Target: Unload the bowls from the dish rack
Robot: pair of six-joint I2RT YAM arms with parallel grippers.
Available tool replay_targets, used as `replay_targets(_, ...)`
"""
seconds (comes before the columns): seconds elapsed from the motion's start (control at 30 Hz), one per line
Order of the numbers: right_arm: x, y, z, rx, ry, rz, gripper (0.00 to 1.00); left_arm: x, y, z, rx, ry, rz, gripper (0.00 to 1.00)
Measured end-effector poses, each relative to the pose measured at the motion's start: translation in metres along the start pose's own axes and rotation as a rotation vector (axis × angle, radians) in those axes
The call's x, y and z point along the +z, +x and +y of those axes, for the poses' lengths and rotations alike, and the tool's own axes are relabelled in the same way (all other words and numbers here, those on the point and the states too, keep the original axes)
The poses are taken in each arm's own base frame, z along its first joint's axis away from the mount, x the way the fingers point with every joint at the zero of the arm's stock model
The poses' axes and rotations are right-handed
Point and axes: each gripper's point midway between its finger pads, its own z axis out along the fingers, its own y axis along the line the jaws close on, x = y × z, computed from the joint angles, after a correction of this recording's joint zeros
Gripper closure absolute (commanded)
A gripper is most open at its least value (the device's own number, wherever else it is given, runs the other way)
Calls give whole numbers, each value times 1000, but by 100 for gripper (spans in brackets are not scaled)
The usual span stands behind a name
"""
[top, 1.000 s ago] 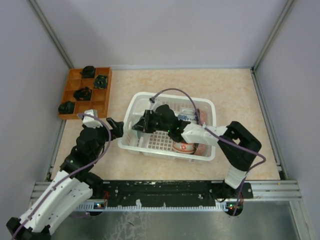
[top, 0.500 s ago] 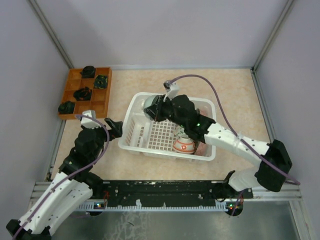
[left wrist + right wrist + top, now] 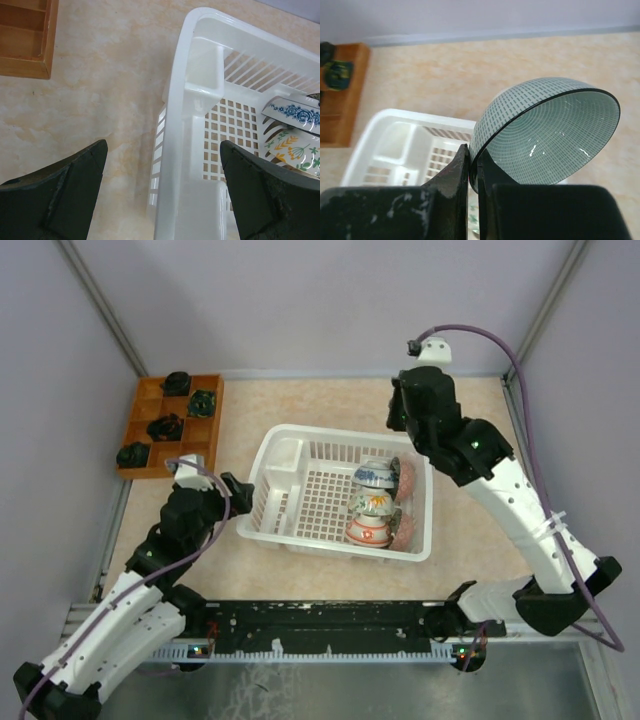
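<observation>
The robot next needs to move its right gripper to the right in the top view, then down to the bare table [image 3: 622, 150] beside the dish rack, because there is clear room there for the pale green bowl.
The white dish rack [image 3: 330, 432] sits mid-table. Along its right side stand a blue-and-white bowl [image 3: 373, 476], a yellow-flowered bowl [image 3: 372, 503], a red-orange marked bowl [image 3: 368, 531] and two pinkish-grey bowls [image 3: 405, 478]. My right gripper [image 3: 474, 167] is shut on the rim of a pale green dash-patterned bowl [image 3: 545, 135], held in the air above the rack's back right corner. In the top view the right gripper [image 3: 405, 410] hides that bowl. My left gripper [image 3: 162, 170] is open, its fingers [image 3: 65, 190] straddling the rack's left wall [image 3: 192, 150].
A brown wooden compartmented tray [image 3: 170, 425] with dark green-black lumps sits at the back left; it also shows in the right wrist view [image 3: 340, 100]. Grey walls close the back and sides. Bare table lies behind and right of the rack.
My right gripper has lifted the pale green bowl out of the rack's left part and swung up to the back right. My left arm has barely moved.
</observation>
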Motion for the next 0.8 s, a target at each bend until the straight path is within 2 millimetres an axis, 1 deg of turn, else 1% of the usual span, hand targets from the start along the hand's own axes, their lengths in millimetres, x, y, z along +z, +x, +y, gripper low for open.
replay_targets(0.07, 1, 8, -28, -34, 89, 50, 100, 0, 0, -1, 2, 4, 2, 1)
replay_targets(0.1, 4, 14, -47, -51, 146, 91, 100, 1, 0, -2, 5, 6, 3, 1)
replay_targets(0.13, 7, 17, -60, -60, 186, 116, 100, 1, 0, -2, 7, 7, 5, 1)
replay_targets(0.2, 16, 28, -95, -79, 297, 188, 100, 3, -1, -5, 10, 15, 7, 1)
replay_targets(0.27, 25, 39, -119, -99, 376, 256, 100, 4, -2, -9, 12, 29, 10, 1)
replay_targets(0.37, 41, 58, -142, -124, 446, 359, 100, 6, -3, -13, 11, 48, 13, 1)
replay_targets(0.47, 59, 79, -159, -141, 486, 456, 100, 9, 0, -17, 15, 64, 28, 1)
replay_targets(0.57, 71, 98, -179, -138, 513, 544, 100, 12, 3, -20, 22, 74, 42, 1)
replay_targets(0.6, 75, 103, -188, -133, 527, 578, 100, 12, 4, -21, 26, 77, 46, 1)
replay_targets(0.73, 93, 111, -220, -109, 575, 652, 100, 14, 4, -24, 40, 91, 55, 1)
replay_targets(0.8, 103, 113, -231, -104, 582, 680, 100, 14, 5, -26, 46, 98, 58, 1)
